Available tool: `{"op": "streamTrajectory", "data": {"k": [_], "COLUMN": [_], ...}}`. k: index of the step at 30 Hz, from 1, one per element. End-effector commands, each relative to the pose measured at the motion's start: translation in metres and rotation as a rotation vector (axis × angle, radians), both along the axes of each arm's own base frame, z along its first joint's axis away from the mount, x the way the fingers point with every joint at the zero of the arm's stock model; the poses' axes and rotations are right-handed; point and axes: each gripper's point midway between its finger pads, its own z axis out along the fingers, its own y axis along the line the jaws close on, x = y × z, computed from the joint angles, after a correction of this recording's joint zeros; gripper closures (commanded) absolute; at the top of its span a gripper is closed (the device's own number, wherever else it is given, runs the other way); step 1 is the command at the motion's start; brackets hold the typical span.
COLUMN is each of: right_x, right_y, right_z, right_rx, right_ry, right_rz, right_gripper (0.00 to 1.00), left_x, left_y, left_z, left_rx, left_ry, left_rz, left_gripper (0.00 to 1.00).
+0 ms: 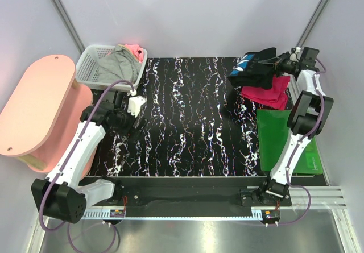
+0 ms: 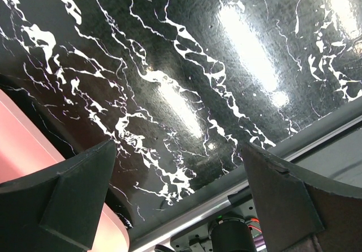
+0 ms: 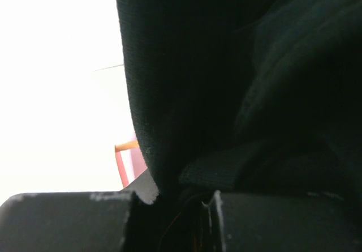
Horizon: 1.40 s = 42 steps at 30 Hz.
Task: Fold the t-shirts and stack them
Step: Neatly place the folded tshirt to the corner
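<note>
I should move my right gripper to the right in the top view, then down, and let go over the crimson-pink t-shirt (image 1: 272,92), because the black t-shirt hangs off-center.
The black t-shirt (image 1: 253,71), with a patch of blue-white print showing, hangs folded at the table's far right, just above the crimson-pink t-shirt (image 1: 272,92). The crimson-pink one lies folded on the table. My right gripper (image 1: 274,65) is shut on the black t-shirt's right edge. In the right wrist view, dark cloth (image 3: 226,93) fills the right two thirds of the frame and is pinched in my right gripper (image 3: 175,198). My left gripper (image 1: 132,127) hovers over the table's left side, open and empty. The left wrist view shows my left gripper (image 2: 178,147) with only the marbled tabletop (image 2: 186,65) between its fingers.
A white lattice basket (image 1: 91,65) holding grey and pink cloth stands at the far left corner. A pink oval stool (image 1: 40,108) sits left of the table. A flat green board (image 1: 278,133) lies on the right, near the right arm. The tabletop (image 1: 187,122) is black marble.
</note>
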Motion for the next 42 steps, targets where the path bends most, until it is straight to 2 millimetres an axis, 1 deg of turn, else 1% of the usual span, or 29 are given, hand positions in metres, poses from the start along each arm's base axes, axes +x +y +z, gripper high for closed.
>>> {"op": "streamTrajectory", "data": {"k": [1,2,3,4,5,6,8,9,11,12,13,14,15,17,18,20,21,24,27,32,36,38,42], "right_x": [-0.027,-0.033,-0.038,-0.042,-0.050,-0.051,-0.060,-0.059,-0.058,-0.055,-0.051,-0.049,-0.045,-0.041,-0.038,-0.034,-0.031,-0.024,-0.018,-0.015,-0.016,-0.018,-0.018], "right_y": [-0.013,-0.024,-0.029,-0.034,-0.044,-0.053,-0.065,-0.071,-0.074,-0.075,-0.076,-0.076,-0.077,-0.078,-0.076,-0.075,-0.073,-0.074,-0.075,-0.068,-0.064,-0.066,-0.065], "right_z": [0.043,0.043,0.027,0.028,0.018,0.009,0.002,0.001,0.000,0.005,0.001,0.003,0.012,0.016,0.028,0.033,0.042,0.046,0.036,-0.007,-0.032,-0.043,-0.047], "right_rx": [0.022,0.019,0.016,-0.006,-0.009,-0.076,-0.128,-0.151,-0.150,-0.148,-0.133,-0.120,-0.121,-0.115,-0.114,-0.104,-0.106,-0.121,-0.123,-0.128,-0.141,-0.163,-0.169], "right_ry": [-0.038,-0.027,0.018,0.018,0.080,0.081,0.117,0.120,0.130,0.116,0.124,0.128,0.103,0.094,0.062,0.049,0.026,0.010,0.020,0.090,0.136,0.158,0.160], "right_rz": [-0.025,-0.055,-0.086,-0.109,-0.144,-0.169,-0.196,-0.215,-0.220,-0.216,-0.210,-0.209,-0.205,-0.199,-0.185,-0.171,-0.163,-0.163,-0.157,-0.127,-0.120,-0.131,-0.125], "right_gripper": [1.00,1.00,1.00,1.00,1.00,1.00,1.00,1.00,1.00,1.00,1.00,1.00,1.00,1.00,1.00,1.00,1.00,1.00,1.00,1.00,1.00,1.00,1.00], "left_x": [0.008,0.009,0.010,0.010,0.011,0.011,0.010,0.009,0.007,0.005,0.004,0.002,0.001,-0.002,-0.002,-0.004,-0.004,-0.002,-0.002,-0.001,-0.001,-0.001,-0.002], "left_y": [-0.004,-0.004,-0.005,-0.005,-0.006,-0.006,-0.007,-0.008,-0.008,-0.008,-0.006,-0.005,-0.004,-0.002,-0.001,-0.001,-0.001,-0.004,-0.007,-0.008,-0.008,-0.009,-0.010], "left_z": [0.011,0.012,0.013,0.013,0.014,0.015,0.015,0.015,0.015,0.014,0.012,0.012,0.011,0.008,0.007,0.003,0.003,0.004,0.008,0.014,0.014,0.014,0.013], "left_rx": [-0.039,-0.044,-0.047,-0.048,-0.054,-0.056,-0.067,-0.071,-0.075,-0.075,-0.069,-0.063,-0.061,-0.054,-0.053,-0.057,-0.056,-0.076,-0.094,-0.099,-0.104,-0.108,-0.111], "left_ry": [-0.068,-0.071,-0.072,-0.072,-0.071,-0.072,-0.071,-0.073,-0.077,-0.077,-0.075,-0.081,-0.084,-0.082,-0.081,-0.069,-0.068,-0.060,-0.065,-0.074,-0.071,-0.066,-0.061], "left_rz": [-0.022,-0.022,-0.023,-0.027,-0.029,-0.027,-0.035,-0.036,-0.045,-0.048,-0.053,-0.054,-0.052,-0.061,-0.060,-0.063,-0.061,-0.063,-0.064,-0.063,-0.064,-0.062,-0.064], "left_gripper": [0.01,0.01,0.01,0.01,0.01,0.01,0.01,0.01,0.01,0.01,0.01,0.01,0.01,0.01,0.01,0.01,0.01,0.01,0.01,0.01,0.01,0.01,0.01]}}
